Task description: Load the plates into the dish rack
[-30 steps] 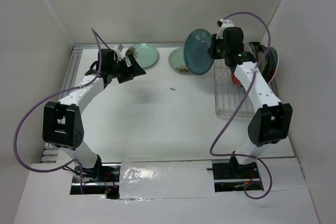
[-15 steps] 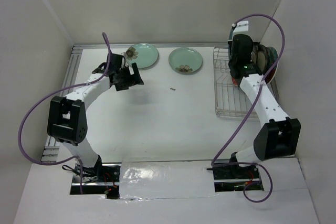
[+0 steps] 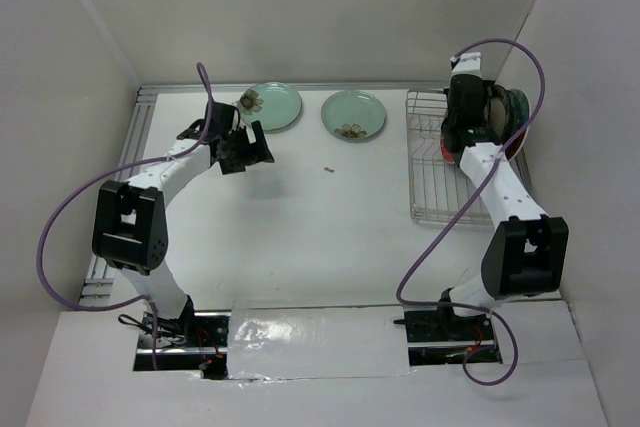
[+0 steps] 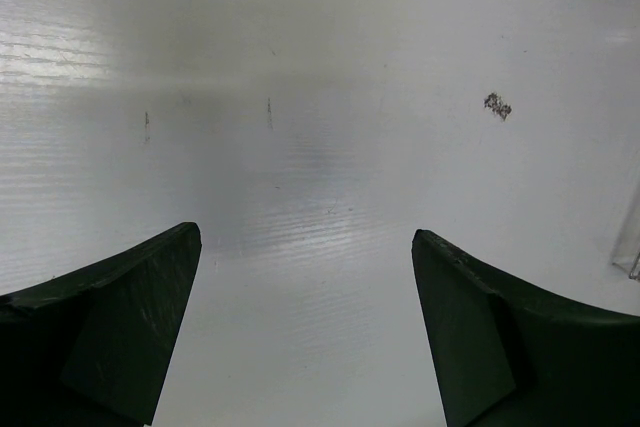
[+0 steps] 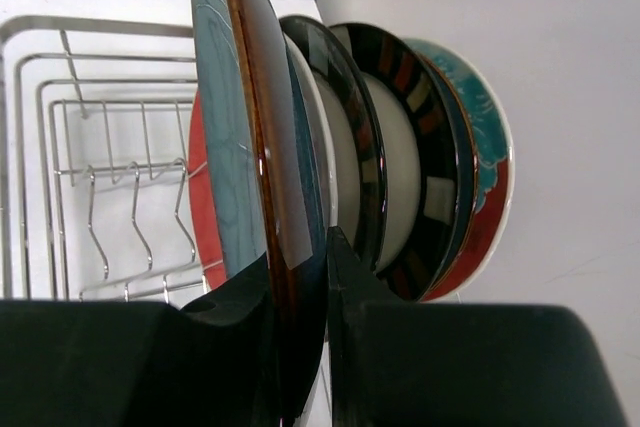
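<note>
The closer mint plate lies flat outward of my left gripper, so my left gripper will next tilt and lower to the plate's near rim.
My right gripper is shut on the rim of a dark teal plate, which it holds edge-on over the dish rack. Just right of that plate stand cream plates with dark striped rims and a red plate with teal flowers; another red plate shows behind it. From above, the right gripper hangs at the back of the rack. Two pale mint plates lie flat on the table. The left gripper hovers open over bare table, holding nothing.
A small dark speck lies on the white table. The front rows of the rack hold nothing. White walls close in at the back and on both sides, with the right wall just behind the racked plates.
The right arm has carried the teal plate from over the table's back to the rack, in among the standing plates. The left gripper has drifted slightly toward the front.
</note>
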{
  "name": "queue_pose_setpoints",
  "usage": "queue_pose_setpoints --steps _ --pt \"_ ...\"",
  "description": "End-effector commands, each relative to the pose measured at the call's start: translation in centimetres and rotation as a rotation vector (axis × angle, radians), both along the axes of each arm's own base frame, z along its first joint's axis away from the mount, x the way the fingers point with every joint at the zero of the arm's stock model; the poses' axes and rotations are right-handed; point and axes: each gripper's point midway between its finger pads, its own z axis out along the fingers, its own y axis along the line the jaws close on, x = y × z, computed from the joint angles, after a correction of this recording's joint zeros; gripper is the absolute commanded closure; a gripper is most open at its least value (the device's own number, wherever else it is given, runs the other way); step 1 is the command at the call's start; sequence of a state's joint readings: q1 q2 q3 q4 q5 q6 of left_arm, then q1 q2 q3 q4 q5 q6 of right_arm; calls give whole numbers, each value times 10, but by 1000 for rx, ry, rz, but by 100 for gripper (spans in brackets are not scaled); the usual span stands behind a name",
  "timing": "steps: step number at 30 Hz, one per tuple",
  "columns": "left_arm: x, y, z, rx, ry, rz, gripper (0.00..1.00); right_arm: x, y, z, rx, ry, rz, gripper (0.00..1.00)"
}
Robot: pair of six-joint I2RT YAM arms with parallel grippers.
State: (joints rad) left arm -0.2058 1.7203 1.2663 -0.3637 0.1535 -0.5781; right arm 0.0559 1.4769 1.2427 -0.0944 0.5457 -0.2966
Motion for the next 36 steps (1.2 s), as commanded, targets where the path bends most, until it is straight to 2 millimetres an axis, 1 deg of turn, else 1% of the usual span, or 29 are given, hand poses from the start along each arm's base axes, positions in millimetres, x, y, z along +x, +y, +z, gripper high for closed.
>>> queue_pose_setpoints --steps 1,2,5,6,7,9,11,12,14,15,16,17,18,19,20,21,22,23,24,26,27,28,30,31,32,33,34,35,36 --pt "13 -3 9 -10 -33 -4 0 18 -9 55 39 -253 -34 100" --pt "14 -5 11 -18 -41 -10 0 18 -7 50 48 -248 -27 100" --pt "13 -7 11 -29 -39 -19 0 21 -15 28 88 -216 -35 100" --pt "17 -5 9 -42 -37 -8 0 24 -13 23 98 -209 -29 100" --pt "14 -6 6 -48 -26 -15 0 28 -12 16 100 -195 -19 100" --pt "15 -2 7 -83 -24 -7 0 29 -15 12 124 -200 -35 100" --pt "24 5 9 -120 -38 19 0 35 -12 -2 137 -174 -21 100" --pt "25 10 8 -162 -32 40 0 38 -11 -9 149 -167 -26 98" --pt "27 11 12 -190 -40 38 0 39 -15 -14 159 -162 -38 96" --pt "32 17 10 -221 -43 57 0 38 -15 -16 170 -160 -43 93" --pt "36 18 14 -245 -52 69 0 40 -14 -22 180 -153 -47 90" --pt "36 20 9 -265 -45 76 0 41 -13 -30 184 -128 -39 86" --pt "41 22 10 -303 -60 71 0 43 -11 -22 187 -134 -30 77" --pt "44 19 15 -321 -76 65 0 45 -11 -26 197 -127 -34 73" --pt "45 22 8 -345 -60 87 0 47 -9 -22 202 -134 -21 70" --pt "48 23 6 -374 -68 83 0 48 -9 -19 202 -133 -21 59" --pt "50 21 9 -389 -79 80 0 48 -9 -19 202 -133 -21 53" --pt "53 20 7 -403 -76 93 0 49 -7 -17 207 -132 -9 49" --pt "56 23 1 -415 -78 101 0 48 -7 -7 206 -145 -8 42" --pt "59 21 -3 -436 -69 107 2 47 -7 5 206 -156 -7 34" --pt "64 21 -1 -437 -82 104 2 44 -5 18 210 -178 7 34" --pt "66 21 -7 -447 -71 116 2 42 -5 29 210 -191 9 32" --pt "76 24 -3 -468 -97 136 2 41 9 47 212 -210 61 30" --pt "79 25 -6 -469 -98 151 2 38 17 63 219 -242 95 29" --pt "85 27 -5 -469 -107 167 2 36 28 71 225 -243 127 28" --pt "87 26 -15 -487 -81 190 2 34 34 73 229 -241 146 27" --pt "96 27 -13 -497 -103 203 3 34 43 85 236 -262 183 27" --pt "102 29 -16 -502 -109 225 3 30 57 89 263 -267 216 25" --pt "105 28 -20 -532 -90 255 3 29 64 93 268 -272 243 25"
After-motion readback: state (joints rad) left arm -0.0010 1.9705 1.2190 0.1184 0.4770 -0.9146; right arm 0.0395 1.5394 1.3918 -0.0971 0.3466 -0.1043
